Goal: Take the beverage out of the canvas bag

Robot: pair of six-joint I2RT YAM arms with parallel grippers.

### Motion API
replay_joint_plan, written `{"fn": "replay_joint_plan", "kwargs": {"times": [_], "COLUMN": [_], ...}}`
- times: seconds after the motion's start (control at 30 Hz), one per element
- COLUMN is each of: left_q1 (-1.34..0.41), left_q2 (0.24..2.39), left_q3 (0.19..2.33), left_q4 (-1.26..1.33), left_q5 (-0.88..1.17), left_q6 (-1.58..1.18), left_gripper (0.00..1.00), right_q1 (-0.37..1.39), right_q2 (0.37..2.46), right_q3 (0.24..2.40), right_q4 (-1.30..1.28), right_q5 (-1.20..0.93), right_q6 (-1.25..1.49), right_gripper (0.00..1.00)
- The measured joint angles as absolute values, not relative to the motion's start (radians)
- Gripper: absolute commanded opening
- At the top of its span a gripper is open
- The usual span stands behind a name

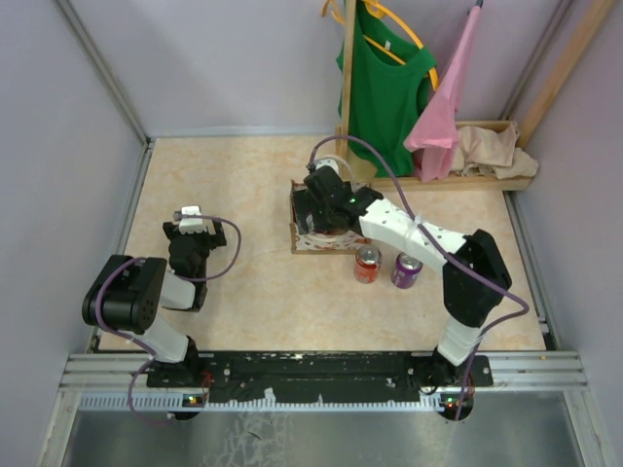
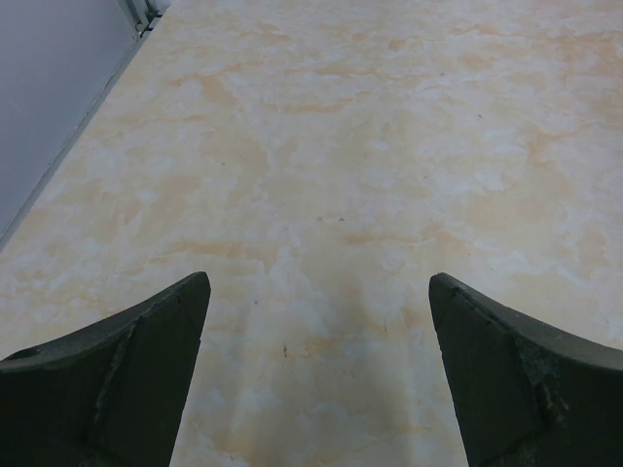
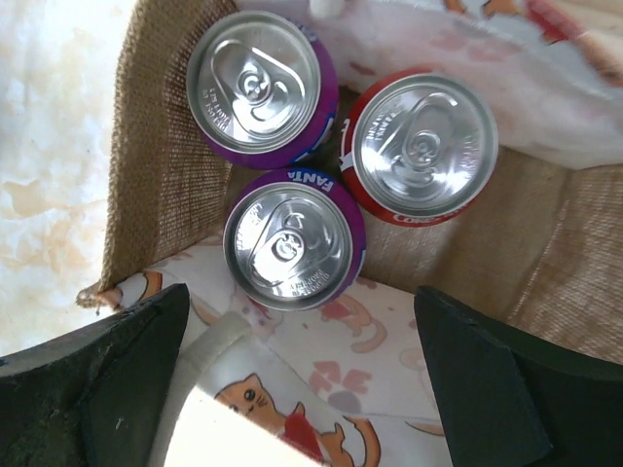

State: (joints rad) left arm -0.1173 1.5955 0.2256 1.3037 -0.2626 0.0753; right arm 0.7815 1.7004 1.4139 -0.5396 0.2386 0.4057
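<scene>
My right gripper needs to move down through the bag's opening next, until its fingers are on both sides of the top of the nearest purple can, which stands upright between the lines of my open fingers.
The canvas bag stands upright at mid-table, cream with a red-orange cat and flower print. My right gripper hangs open just above its mouth. The right wrist view looks straight down into the bag. Three upright beverage cans stand inside: a purple can, a second purple can nearest the jaws, and a red can. The right gripper holds nothing; a white handle lies under it. My left gripper is open over bare tabletop, far left of the bag.
A red can and a purple can stand on the table just in front of the bag. At the back right, a wooden rack holds a green shirt and a pink cloth, with beige cloth at its foot.
</scene>
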Motion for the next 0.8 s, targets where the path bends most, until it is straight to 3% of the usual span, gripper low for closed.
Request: {"fn": "replay_joint_plan", "kwargs": {"times": [0.63,0.8], "left_q1": [-0.117,-0.117], "left_q2": [1.596,1.596], "left_q3": [0.226,0.226], "left_q4": [1.304,1.304], "left_q5": [-0.263,-0.263], "left_q6": [0.075,0.075], "left_gripper": [1.0,1.0], "right_q1": [0.788,0.788], "right_q2": [1.816,1.852], "right_q3": [1.414,1.414], "right_q4": [-0.486,-0.479], "right_q5": [0.25,0.268], "right_q6": [0.455,0.476], "right_gripper": [0.99,0.87]}}
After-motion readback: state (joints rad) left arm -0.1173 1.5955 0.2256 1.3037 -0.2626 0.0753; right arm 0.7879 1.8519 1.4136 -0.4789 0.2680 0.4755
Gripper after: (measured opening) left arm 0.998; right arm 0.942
